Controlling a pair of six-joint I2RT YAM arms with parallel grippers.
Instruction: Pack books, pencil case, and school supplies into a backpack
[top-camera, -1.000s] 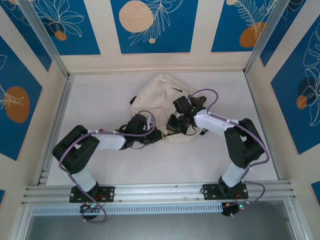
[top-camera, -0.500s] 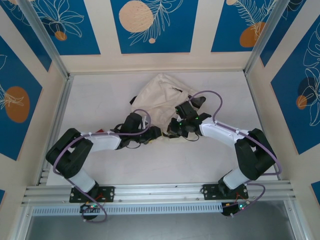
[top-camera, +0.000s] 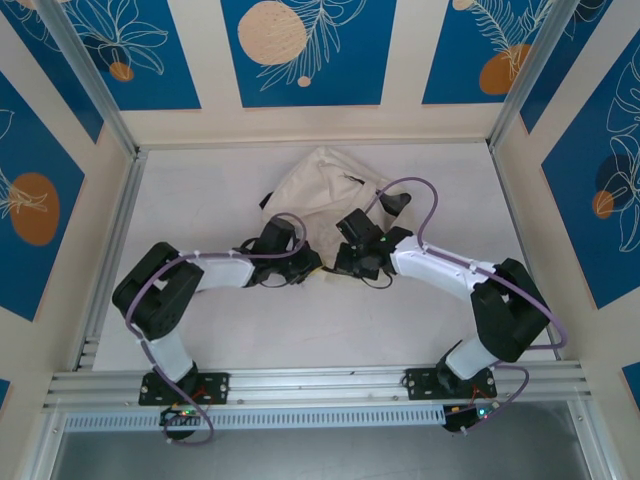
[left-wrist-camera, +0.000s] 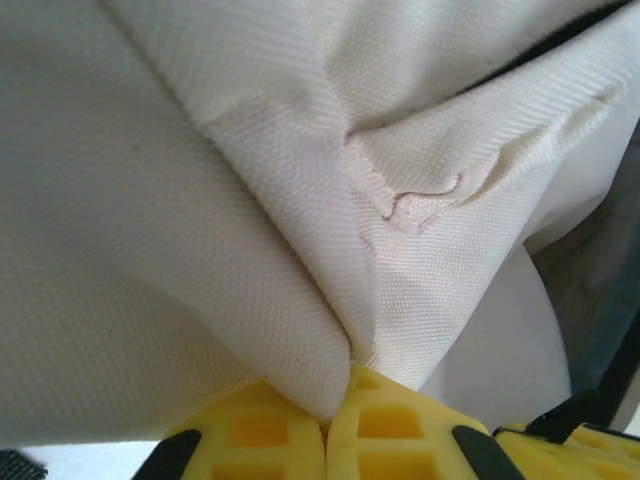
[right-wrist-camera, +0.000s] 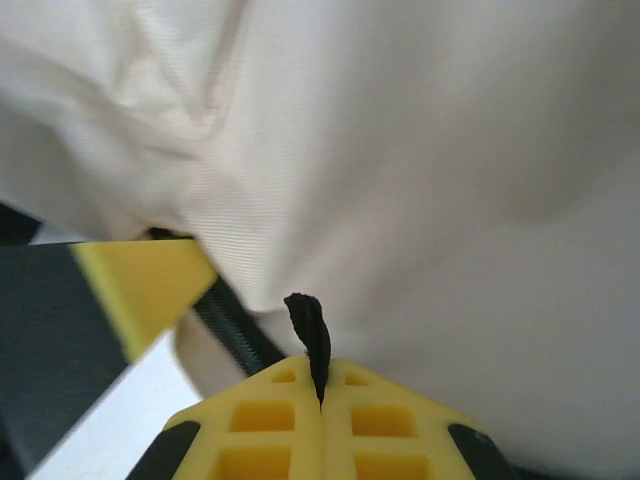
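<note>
The canvas lies crumpled close beside my right gripper, so my left gripper next needs to pull its pinched fold outward toward the black side strap and release it there.
The cream-beige backpack (top-camera: 322, 183) lies crumpled at mid-table, its near edge between both grippers. My left gripper (top-camera: 310, 268) is shut on a fold of the backpack's canvas (left-wrist-camera: 300, 330), which is pinched between its yellow fingertips (left-wrist-camera: 390, 420). My right gripper (top-camera: 347, 262) is shut on the black zipper pull tab (right-wrist-camera: 309, 328), beside the dark zipper line (right-wrist-camera: 235, 335). The two grippers sit close together at the bag's front. The books, pencil case and school supplies are hidden from view.
Black straps (top-camera: 396, 200) stick out at the backpack's right and left sides. The blurred yellow and dark shape (right-wrist-camera: 140, 285) left of my right gripper is my left gripper. White tabletop (top-camera: 200, 190) surrounds the bag, bounded by aluminium rails.
The left gripper opened briefly and shut again on the canvas fold. The right wrist dropped toward the bag's near edge, and both arms drew closer together.
</note>
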